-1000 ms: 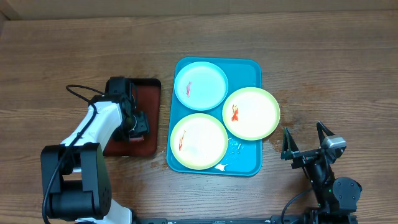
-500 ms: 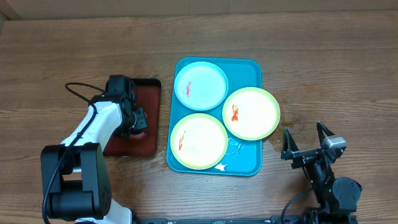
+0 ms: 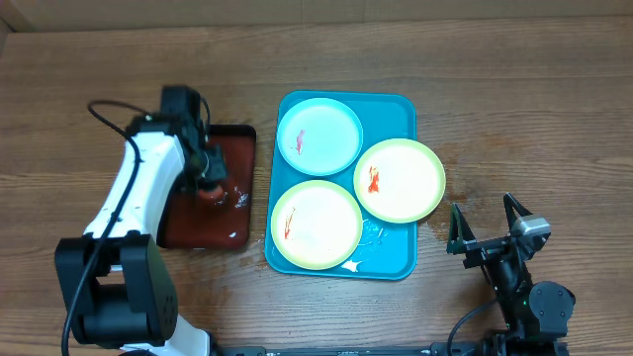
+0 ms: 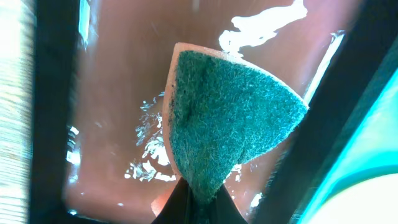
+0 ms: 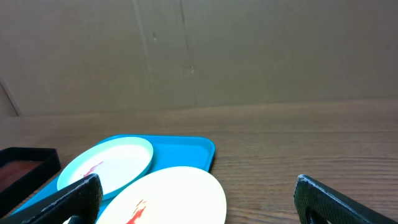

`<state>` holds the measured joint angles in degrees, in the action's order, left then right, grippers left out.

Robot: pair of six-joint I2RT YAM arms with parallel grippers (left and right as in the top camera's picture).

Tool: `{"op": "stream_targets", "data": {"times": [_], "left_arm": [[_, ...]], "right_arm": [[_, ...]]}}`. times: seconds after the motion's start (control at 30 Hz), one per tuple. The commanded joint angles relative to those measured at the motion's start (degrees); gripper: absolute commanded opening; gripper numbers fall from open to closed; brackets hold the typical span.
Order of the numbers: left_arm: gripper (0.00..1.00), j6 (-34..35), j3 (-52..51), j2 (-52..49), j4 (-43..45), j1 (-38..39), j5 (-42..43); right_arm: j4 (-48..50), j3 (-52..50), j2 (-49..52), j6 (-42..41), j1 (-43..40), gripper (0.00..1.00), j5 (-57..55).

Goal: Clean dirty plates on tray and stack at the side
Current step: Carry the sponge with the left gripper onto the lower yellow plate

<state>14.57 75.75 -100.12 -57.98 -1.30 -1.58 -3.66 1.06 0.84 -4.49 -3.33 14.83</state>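
The left gripper next carries the sponge to the right in the overhead view and down onto the near plate (image 3: 313,225), then lets go of it, because red is still smeared on the plate's side.
Three plates lie on the turquoise tray (image 3: 391,114). A white plate with a light-blue rim (image 3: 318,136) is at the far left, bearing a red smear. A green-rimmed plate (image 3: 400,179) with a red smear overhangs the tray's right edge. Another green-rimmed plate (image 3: 316,224) sits at the near left, smeared along its left side. My left gripper (image 3: 211,183) hangs over the dark red tray, shut on a sponge (image 4: 230,118) with a green scouring face and a pink back. My right gripper (image 3: 485,232) stands open by the table's front right, with nothing between its fingers.
The dark red, black-rimmed tray (image 3: 193,222) lies left of the turquoise tray and holds glinting water (image 4: 149,146). A small patch of water glints by the turquoise tray's near edge. A cardboard wall (image 5: 199,56) runs behind the table.
My left gripper has shut on the sponge in the red tray and lifted it, the arm swinging toward the far side. The right arm and the plates have not moved.
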Motion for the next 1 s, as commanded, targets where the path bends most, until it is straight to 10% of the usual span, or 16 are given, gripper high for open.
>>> {"op": "stream_targets", "data": {"times": [0.0,0.3,0.67,0.97], "left_arm": [[0.04,-0.15,3.1,0.26,-1.4,0.15,-0.28],[0.04,2.12,-7.58,0.04,5.92,0.15,-0.35],[0.04,1.73,10.32,2.54,-11.91,0.28,5.33],[0.04,0.98,5.25,3.06,-13.29,7.85,17.79]], "right_arm": [[0.39,-0.61,-0.68,-0.22,-0.13,1.0,0.24],[0.39,-0.61,-0.68,-0.22,-0.13,1.0,0.24],[0.39,-0.61,-0.68,-0.22,-0.13,1.0,0.24],[0.39,-0.61,-0.68,-0.22,-0.13,1.0,0.24]]}}
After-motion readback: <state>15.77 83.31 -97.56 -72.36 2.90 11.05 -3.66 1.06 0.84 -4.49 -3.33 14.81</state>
